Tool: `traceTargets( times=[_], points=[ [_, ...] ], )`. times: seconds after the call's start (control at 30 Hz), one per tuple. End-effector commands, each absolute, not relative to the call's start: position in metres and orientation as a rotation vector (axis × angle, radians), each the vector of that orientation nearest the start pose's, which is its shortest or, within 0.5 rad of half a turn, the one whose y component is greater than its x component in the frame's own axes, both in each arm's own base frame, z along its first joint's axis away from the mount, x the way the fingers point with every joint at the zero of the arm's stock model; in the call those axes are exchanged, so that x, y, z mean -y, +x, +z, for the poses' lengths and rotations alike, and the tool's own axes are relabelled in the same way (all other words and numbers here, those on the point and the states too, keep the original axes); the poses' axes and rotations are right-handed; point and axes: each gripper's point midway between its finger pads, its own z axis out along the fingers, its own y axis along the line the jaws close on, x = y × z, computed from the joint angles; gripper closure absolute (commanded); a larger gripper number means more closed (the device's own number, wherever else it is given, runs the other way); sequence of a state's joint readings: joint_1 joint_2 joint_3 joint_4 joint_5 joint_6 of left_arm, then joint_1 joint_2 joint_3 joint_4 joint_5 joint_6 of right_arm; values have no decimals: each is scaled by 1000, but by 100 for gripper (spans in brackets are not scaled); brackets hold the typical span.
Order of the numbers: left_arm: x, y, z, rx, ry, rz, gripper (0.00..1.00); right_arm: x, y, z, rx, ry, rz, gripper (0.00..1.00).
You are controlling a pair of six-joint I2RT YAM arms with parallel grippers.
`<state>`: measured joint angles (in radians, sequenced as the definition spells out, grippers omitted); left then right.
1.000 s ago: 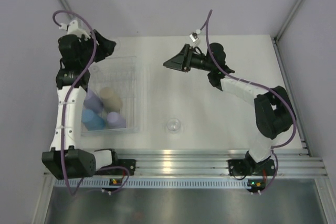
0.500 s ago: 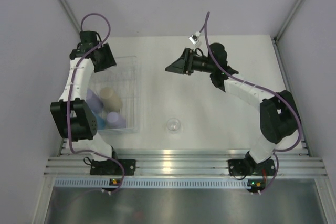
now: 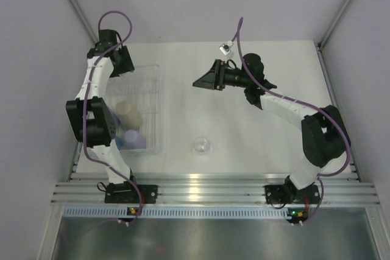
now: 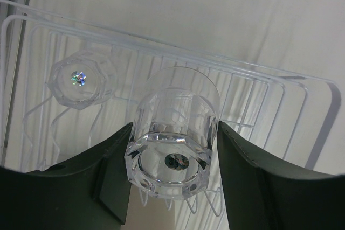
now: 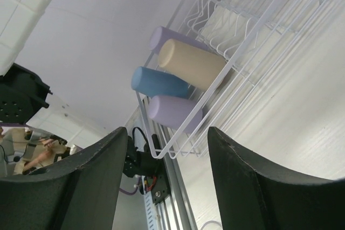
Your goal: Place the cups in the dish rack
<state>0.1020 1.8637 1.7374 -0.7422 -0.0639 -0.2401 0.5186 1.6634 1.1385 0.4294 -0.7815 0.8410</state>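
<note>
My left gripper will lower and release the clear cup in the rack's far end (image 3: 131, 81), the free spot below it beside the second cup.
My left gripper (image 3: 120, 63) is shut on a clear cup (image 4: 173, 133), base toward the camera, above the far end of the dish rack (image 3: 162, 111). A second clear cup (image 4: 81, 79) stands upside down in the rack (image 4: 302, 81) beside it. A third clear cup (image 3: 201, 145) stands on the table right of the rack. In the rack's near half lie a beige tumbler (image 3: 128, 114), a lavender one (image 3: 136, 139) and a blue one (image 3: 119, 143), partly under my left arm. The right wrist view shows two lavender (image 5: 175, 112), beige (image 5: 191, 63) and blue (image 5: 159, 85) tumblers. My right gripper (image 3: 206, 80) is open and empty over mid-table.
The rack lies along the table's left side, near the grey left wall. A metal rail (image 3: 207, 188) with both arm bases runs along the near edge. The table's right edge meets a frame post (image 3: 332, 83).
My left arm has folded up over the rack's near half, now hiding part of the tumblers; its gripper stays over the rack's far end. My right gripper has shifted slightly right.
</note>
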Motion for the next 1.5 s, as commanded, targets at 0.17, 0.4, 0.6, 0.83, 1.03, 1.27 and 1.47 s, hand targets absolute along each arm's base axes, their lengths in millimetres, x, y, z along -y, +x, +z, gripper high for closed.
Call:
traceTargets(
  times=[0.17,0.4,0.6,0.83,1.03,1.27,1.47],
  points=[
    [-58,487,164,-2411,-433,68,100,-352,323,289,-1784,-426,1631,39],
    [-62,491,135,-2466,-445,105,100,-352,322,289,-1785,-428,1635,39],
    [-65,488,111,-2518,-447,133,100,-352,321,289,-1784,-427,1633,40],
    [-67,487,94,-2557,-431,160,100,-351,321,290,-1781,-428,1636,40],
    [-68,484,84,-2581,-429,188,93,-351,319,289,-1783,-426,1638,40],
    [-64,484,90,-2566,-425,206,26,-351,319,287,-1788,-425,1639,40],
    [-62,486,98,-2548,-418,212,20,-351,319,286,-1792,-425,1638,40]
  ],
)
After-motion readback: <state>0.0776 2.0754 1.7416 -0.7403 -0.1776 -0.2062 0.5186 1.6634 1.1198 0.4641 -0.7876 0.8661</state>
